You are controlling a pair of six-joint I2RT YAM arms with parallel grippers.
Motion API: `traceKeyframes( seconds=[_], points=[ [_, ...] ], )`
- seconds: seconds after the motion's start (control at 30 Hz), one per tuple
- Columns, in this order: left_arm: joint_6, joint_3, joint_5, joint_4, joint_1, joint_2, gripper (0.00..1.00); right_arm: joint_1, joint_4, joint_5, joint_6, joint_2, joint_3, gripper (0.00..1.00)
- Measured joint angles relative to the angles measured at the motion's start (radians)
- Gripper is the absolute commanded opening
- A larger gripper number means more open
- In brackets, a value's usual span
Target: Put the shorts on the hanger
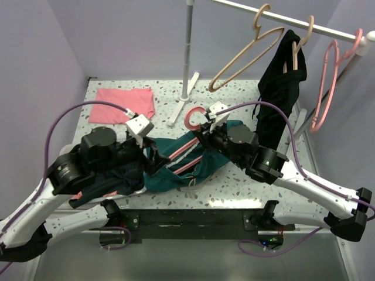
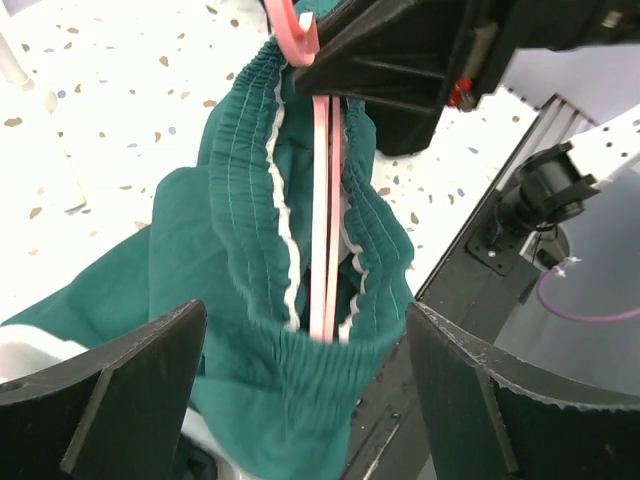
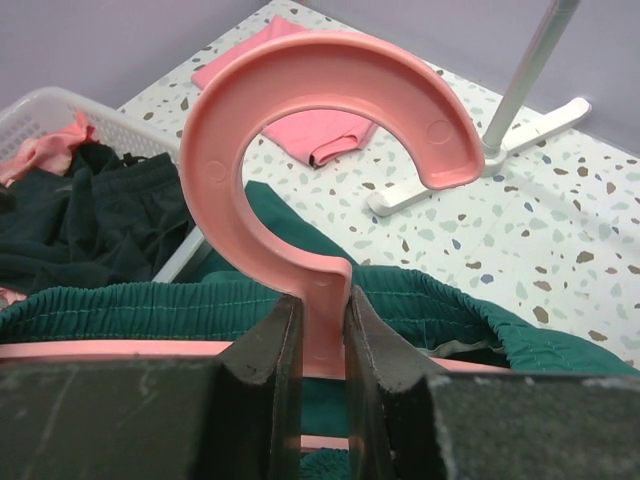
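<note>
Next, my left gripper lowers over the gathered end of the waistband (image 1: 166, 170) (image 2: 328, 352) and closes there, since the pink hanger bars run into that fabric.
The teal-green shorts (image 1: 176, 175) lie bunched on the table between the arms, and the salmon-pink hanger (image 1: 191, 119) is threaded through their waistband. In the left wrist view two pink hanger bars (image 2: 326, 220) run into the gathered waistband of the shorts (image 2: 240, 250). My left gripper (image 2: 300, 400) is open, its fingers (image 2: 110, 390) wide apart on either side of the fabric. My right gripper (image 3: 322, 345) is shut on the hanger's neck just below the curved hook (image 3: 330, 90). It also shows in the top view (image 1: 204, 132).
A flat pink cloth (image 1: 123, 104) lies at the back left. The rack's pole and foot (image 1: 186, 88) stand behind the hanger. Tan hangers (image 1: 246, 52), a black garment (image 1: 281, 88) and another pink hanger (image 1: 328, 88) hang on the rail. A white basket (image 3: 60, 110) holds dark clothes.
</note>
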Motion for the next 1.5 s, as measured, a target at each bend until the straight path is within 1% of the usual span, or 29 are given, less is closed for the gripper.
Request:
traceKeyframes(
  seconds=[0.13, 0.23, 0.5, 0.67, 0.77, 1.03, 1.17, 1.27, 1.33, 1.37, 1.4, 1.43, 1.47, 1.5],
  points=[
    [-0.018, -0.043, 0.005, -0.025, 0.0, -0.108, 0.86, 0.0, -0.001, -0.006, -0.003, -0.008, 0.0, 0.0],
    [-0.026, -0.089, 0.031, -0.043, 0.0, -0.145, 0.86, 0.0, -0.011, -0.012, -0.005, -0.007, 0.0, 0.0],
    [-0.024, -0.166, 0.06, -0.087, 0.0, -0.088, 0.86, 0.0, -0.031, -0.024, -0.006, -0.007, 0.001, 0.0],
    [-0.019, -0.184, 0.052, -0.086, 0.0, -0.054, 0.79, 0.0, -0.041, -0.024, -0.007, -0.007, 0.002, 0.0],
    [-0.013, -0.191, 0.053, -0.073, 0.0, -0.052, 0.78, 0.0, -0.045, -0.024, -0.007, -0.007, 0.004, 0.0],
    [0.013, -0.217, 0.089, -0.032, -0.004, -0.042, 0.82, 0.0, -0.058, -0.016, -0.013, -0.004, 0.017, 0.0],
    [0.016, -0.224, 0.096, -0.026, -0.01, -0.041, 0.81, 0.0, -0.062, -0.016, -0.013, 0.002, 0.024, 0.0],
    [0.016, -0.232, 0.097, -0.021, -0.012, -0.033, 0.75, 0.0, -0.062, -0.016, -0.012, 0.003, 0.029, 0.0],
    [0.021, -0.242, 0.095, -0.005, -0.012, -0.026, 0.6, 0.0, -0.062, -0.016, -0.013, 0.003, 0.032, 0.0],
    [0.023, -0.246, 0.093, 0.0, -0.012, -0.022, 0.5, 0.0, -0.062, -0.016, -0.013, 0.004, 0.032, 0.0],
    [0.021, -0.247, 0.089, 0.005, -0.012, -0.02, 0.33, 0.0, -0.062, -0.016, -0.013, 0.006, 0.033, 0.0],
    [0.02, -0.248, 0.081, 0.012, -0.012, -0.018, 0.2, 0.0, -0.062, -0.016, -0.012, 0.008, 0.034, 0.0],
    [0.019, -0.248, 0.076, 0.021, -0.012, -0.018, 0.04, 0.0, -0.062, -0.016, -0.011, 0.01, 0.034, 0.0],
    [0.02, -0.248, 0.072, 0.032, -0.012, -0.02, 0.0, 0.0, -0.061, -0.015, -0.009, 0.01, 0.034, 0.0]
  ],
)
